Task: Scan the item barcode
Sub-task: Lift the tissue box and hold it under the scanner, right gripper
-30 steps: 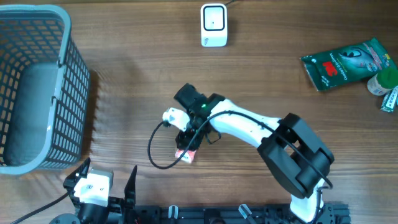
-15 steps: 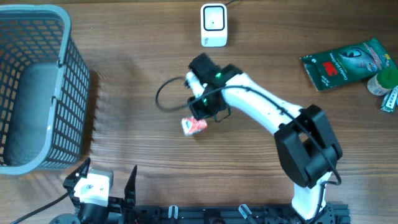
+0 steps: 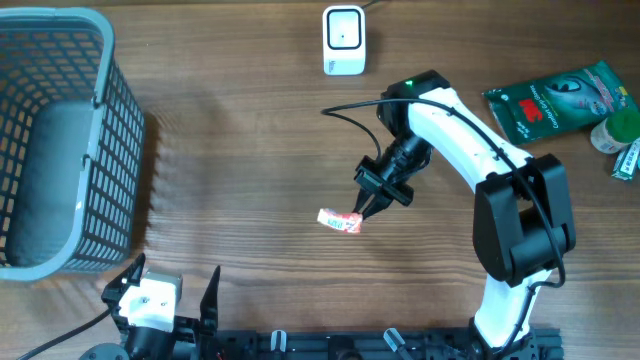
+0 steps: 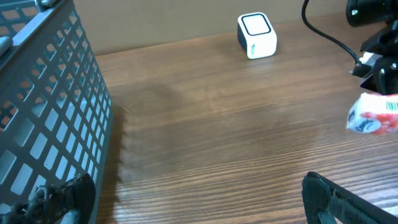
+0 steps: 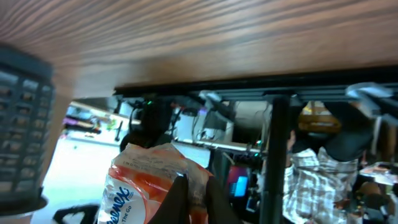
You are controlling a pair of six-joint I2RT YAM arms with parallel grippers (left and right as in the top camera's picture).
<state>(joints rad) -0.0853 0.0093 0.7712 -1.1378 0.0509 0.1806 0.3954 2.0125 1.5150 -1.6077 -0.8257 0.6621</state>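
Observation:
My right gripper will move over the scanner (image 3: 343,40) next, then across and down beside the green pouch to let go, since the pouch is to its right in the overhead view.
A small orange-and-white tissue packet (image 3: 340,221) hangs above the table's middle, pinched at one end by my right gripper (image 3: 366,207), which is shut on it. In the right wrist view the packet (image 5: 146,180) fills the lower left, with the gripper (image 5: 194,193) clamped on its edge. The left wrist view shows the packet (image 4: 373,116) at the far right, barcode stripes on its end. The white scanner (image 3: 343,40) stands at the back centre, also seen as the scanner (image 4: 257,35). My left gripper (image 3: 168,284) rests open at the front left edge, nothing between its fingers (image 4: 326,194).
A grey plastic basket (image 3: 60,140) stands at the left, close beside the left gripper. A green pouch (image 3: 560,100) and a green-capped bottle (image 3: 620,128) lie at the far right. A black cable (image 3: 350,108) loops from the right arm.
My right gripper closed on the tissue packet, lifted it off the table and swung right, turning its wrist. The left arm has not moved.

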